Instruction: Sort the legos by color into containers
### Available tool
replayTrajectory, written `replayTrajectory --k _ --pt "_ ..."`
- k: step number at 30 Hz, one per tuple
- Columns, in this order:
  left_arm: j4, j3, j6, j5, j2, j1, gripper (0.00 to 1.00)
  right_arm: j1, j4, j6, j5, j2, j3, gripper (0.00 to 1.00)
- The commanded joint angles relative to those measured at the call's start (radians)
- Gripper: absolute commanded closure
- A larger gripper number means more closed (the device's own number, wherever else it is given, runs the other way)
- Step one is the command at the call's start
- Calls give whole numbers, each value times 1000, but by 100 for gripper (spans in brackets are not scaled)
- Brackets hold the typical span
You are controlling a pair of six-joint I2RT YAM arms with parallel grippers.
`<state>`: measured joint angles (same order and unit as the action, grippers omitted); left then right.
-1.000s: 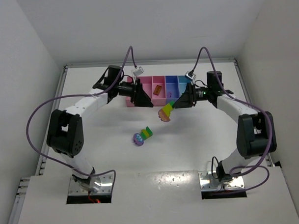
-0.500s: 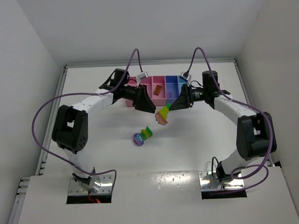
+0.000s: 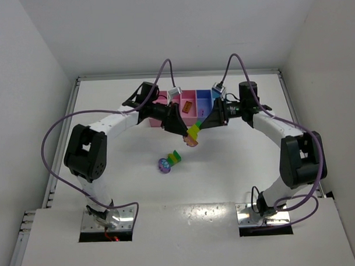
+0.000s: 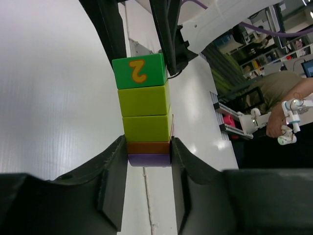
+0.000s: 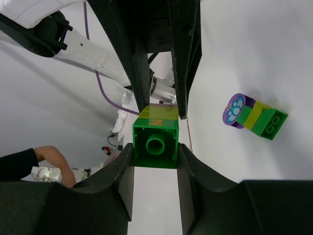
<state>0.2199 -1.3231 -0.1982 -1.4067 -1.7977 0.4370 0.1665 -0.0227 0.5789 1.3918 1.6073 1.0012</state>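
Observation:
The held purple and orange end of the joined legos will go next with my left gripper to the bare tabletop by the cluster [image 3: 177, 147], then down for release, as that spot lies below the gripper, to its left in the top view.
A multicoloured strip of legos [image 3: 193, 135] hangs in the air in front of the containers [image 3: 189, 95], held at both ends. In the left wrist view the strip [image 4: 145, 105] runs green, two yellow-green, orange, purple. My left gripper [image 4: 149, 159] is shut on the orange and purple end. My right gripper [image 5: 155, 152] is shut on the green end brick [image 5: 155, 143]. In the top view the left gripper [image 3: 187, 135] and right gripper [image 3: 200, 127] face each other. A round purple piece joined to yellow and green bricks [image 3: 170, 161] lies on the table.
The tray holds an orange brick [image 3: 187, 107] in a pink compartment. The loose purple, yellow and green cluster [image 5: 254, 115] lies below and to the left of the held strip. White walls close in the table on three sides.
My left gripper moved right to the strip and shut on its lower end. My right gripper carried the strip slightly left and stayed shut.

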Motion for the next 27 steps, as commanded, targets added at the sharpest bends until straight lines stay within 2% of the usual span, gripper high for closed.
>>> replayTrajectory --k 1,2,6,16,20,21,22,23,27 --pt "-30 -37 20 -63 -3 6 67 -4 -52 -21 15 5 45 100" --pt "-30 -37 20 -73 -3 6 75 -4 -52 -21 15 5 45 100" --pt "-30 -5 20 -74 -3 6 90 -42 -62 -21 6 14 68 100" --pt "12 120 97 -22 90 6 94 -127 -62 -30 -13 45 126 100" --pt "68 163 177 219 123 17 94 -127 -31 -51 -22 45 126 100" --pt "68 179 177 373 123 17 92 -127 -16 -62 -31 45 126 100" --pt "68 189 177 443 132 29 90 -127 -16 -62 -31 45 116 100" --pt "68 209 163 645 132 54 90 -127 -16 -62 -31 34 105 100" --pt "-40 307 88 978 170 75 90 -127 -6 -71 -40 13 85 100"
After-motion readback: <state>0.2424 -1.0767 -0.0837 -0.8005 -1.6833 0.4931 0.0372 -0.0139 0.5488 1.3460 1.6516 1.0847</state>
